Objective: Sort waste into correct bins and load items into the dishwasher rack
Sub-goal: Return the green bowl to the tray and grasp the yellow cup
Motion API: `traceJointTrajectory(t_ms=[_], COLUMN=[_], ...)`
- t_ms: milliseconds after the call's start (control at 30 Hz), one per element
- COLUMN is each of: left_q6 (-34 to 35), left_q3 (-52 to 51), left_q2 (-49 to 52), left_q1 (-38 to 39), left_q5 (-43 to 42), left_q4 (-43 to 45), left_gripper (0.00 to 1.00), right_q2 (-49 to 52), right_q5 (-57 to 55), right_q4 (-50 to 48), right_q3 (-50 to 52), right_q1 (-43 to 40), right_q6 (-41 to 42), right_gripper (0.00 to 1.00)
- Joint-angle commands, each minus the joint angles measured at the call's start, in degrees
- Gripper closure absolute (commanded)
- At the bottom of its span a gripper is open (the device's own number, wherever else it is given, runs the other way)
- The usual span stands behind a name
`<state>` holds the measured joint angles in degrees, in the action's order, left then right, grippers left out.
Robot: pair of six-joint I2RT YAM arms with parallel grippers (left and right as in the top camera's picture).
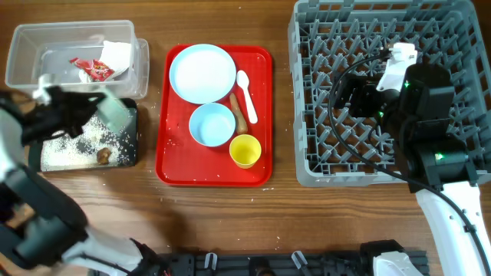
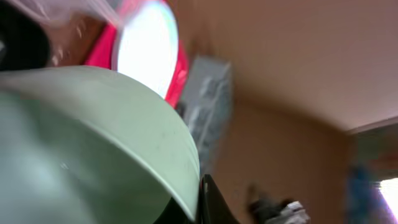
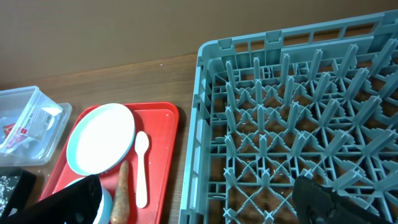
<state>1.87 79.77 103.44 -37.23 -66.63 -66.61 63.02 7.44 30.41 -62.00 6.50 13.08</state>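
The left gripper moves toward the right in the overhead view and down next, and levels the bowl onto the red serving tray's near corner, which is bare.
My left gripper is shut on the rim of the mint green bowl and holds it tilted above the black tray. The tray holds loose rice and a brown lump. In the left wrist view the bowl fills the frame next to one finger. The clear tub holds the red wrapper and the white napkin. My right gripper is open and empty over the grey rack, fingers wide apart.
The red serving tray holds the pale blue plate, the blue bowl, the yellow cup, the white spoon and the brown carrot-shaped stick. The right wrist view shows the plate, spoon and stick.
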Motion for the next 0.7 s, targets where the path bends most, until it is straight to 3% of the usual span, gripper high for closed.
traceJointTrajectory(t_ms=[0, 100, 233, 500, 600, 633, 667], left_q6=[0.6, 8.0, 17.7, 22.8, 25.6, 25.6, 25.6], left_q3=[0.6, 0.1, -4.7, -16.5, -19.3, -19.9, -20.4], left_q2=[-12.1, -15.0, -14.2, -14.1, -14.1, -14.1, -14.1], left_q1=[10.4, 25.0, 41.2, 56.2, 59.1, 59.4, 59.5], left_q5=[22.9, 43.6, 57.3, 60.3, 66.9, 67.4, 67.6], left_q4=[-1.9, -3.7, -2.1, 10.7, 11.1, 11.1, 11.2], left_gripper=[0.96, 0.96, 0.96, 0.96, 0.96, 0.94, 0.83], right_q2=[0.3, 0.3, 0.3, 0.3, 0.3, 0.3, 0.3], right_q5=[0.3, 0.3, 0.3, 0.3, 0.3, 0.3, 0.3], right_q4=[-0.4, -0.1, 0.7, 1.9, 2.4, 2.4, 2.4], right_q3=[-0.5, -0.5, -0.5, -0.5, -0.5, -0.5, -0.5], right_q1=[0.3, 0.3, 0.3, 0.3, 0.3, 0.3, 0.3], right_q6=[-0.9, -0.9, -1.0, -1.0, -1.0, -1.0, -1.0], right_gripper=[0.0, 0.0, 0.0, 0.0, 0.0, 0.0, 0.0])
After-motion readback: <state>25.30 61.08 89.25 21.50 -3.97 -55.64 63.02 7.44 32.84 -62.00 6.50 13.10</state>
